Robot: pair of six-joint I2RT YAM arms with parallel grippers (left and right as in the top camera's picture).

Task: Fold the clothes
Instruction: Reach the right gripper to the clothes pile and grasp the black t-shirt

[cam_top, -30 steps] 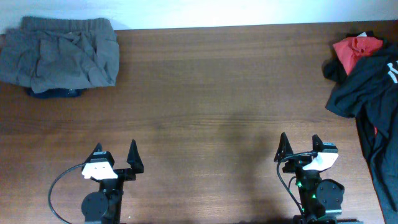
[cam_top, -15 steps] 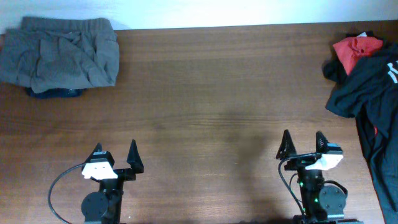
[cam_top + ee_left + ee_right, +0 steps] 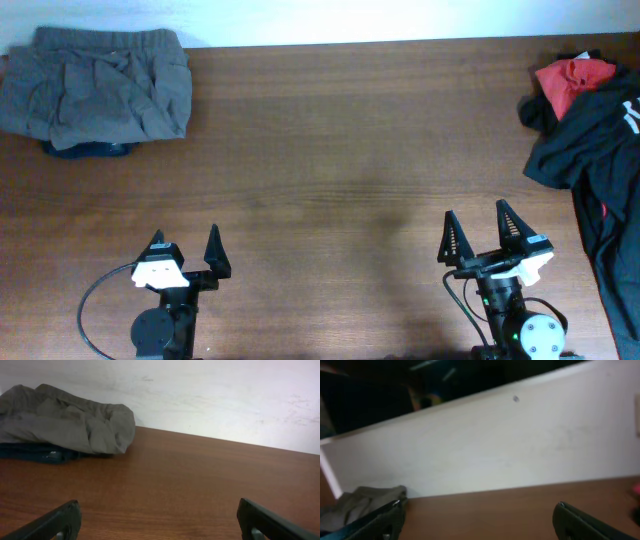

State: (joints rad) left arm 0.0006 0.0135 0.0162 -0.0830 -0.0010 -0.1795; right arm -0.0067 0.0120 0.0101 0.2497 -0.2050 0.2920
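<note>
I will swing my right gripper outward and down onto the black T-shirt's edge beside bare tabletop, outward and to its right in the overhead view.
A grey elastic-waist garment [image 3: 95,82] lies crumpled at the table's far left corner, on top of something dark blue [image 3: 90,149]; the left wrist view shows the grey garment [image 3: 65,422] too. At the right edge a black T-shirt [image 3: 598,150] lies heaped, with a red T-shirt [image 3: 572,78] bunched behind it. My left gripper [image 3: 185,243] sits open near the front edge, nothing between its fingers. My right gripper [image 3: 480,227] is open and empty too, front right, tilted upward toward the back wall.
A white wall [image 3: 210,395] runs along the table's far edge. Bare brown tabletop [image 3: 340,150] spreads between the two piles. A black cable [image 3: 95,290] loops beside the left arm's base.
The right gripper has tipped upward and shifted slightly, its fingers now pointing higher. The left arm and the clothes have not moved.
</note>
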